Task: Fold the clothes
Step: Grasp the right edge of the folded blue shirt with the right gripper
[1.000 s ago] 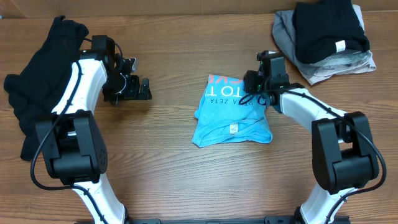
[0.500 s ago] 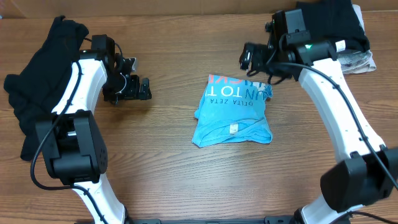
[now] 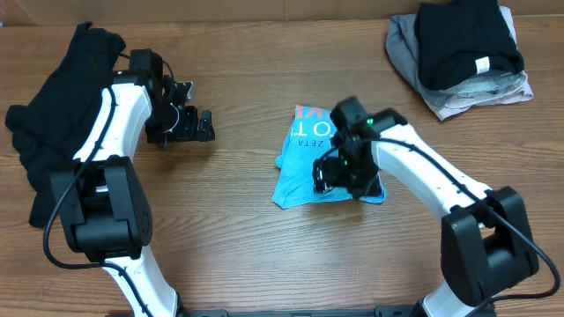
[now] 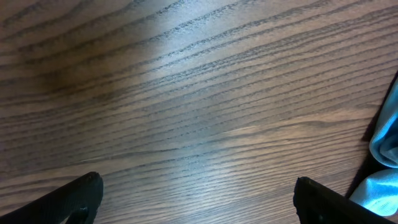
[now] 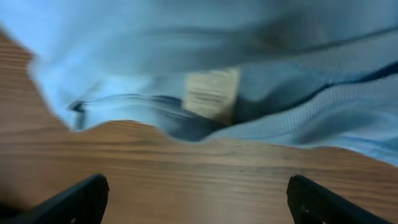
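Observation:
My right gripper's fingers span bare wood, so I should turn and bring it outward next onto the shirt's ribbed edge beside the label, which lies outward.
A folded light blue T-shirt (image 3: 296, 174) with white and red lettering lies at the table's middle. My right gripper (image 3: 335, 176) is open and empty, low at the shirt's near edge. In the right wrist view the shirt (image 5: 292, 56) and its white label (image 5: 211, 93) fill the top, and the open fingers (image 5: 196, 199) stand over bare wood just off its edge. My left gripper (image 3: 201, 128) is open and empty, to the left of the shirt. The left wrist view shows its fingers (image 4: 196, 199) over wood and a bit of the shirt (image 4: 387, 143) at the right edge.
A black garment (image 3: 53, 97) lies heaped at the far left under my left arm. At the back right a folded black garment (image 3: 463, 40) lies on a grey one (image 3: 405, 42). The wooden table (image 3: 229, 229) is bare in front.
My right arm rose from the shirt's far edge, then came down at the shirt's near edge. The left arm has not moved.

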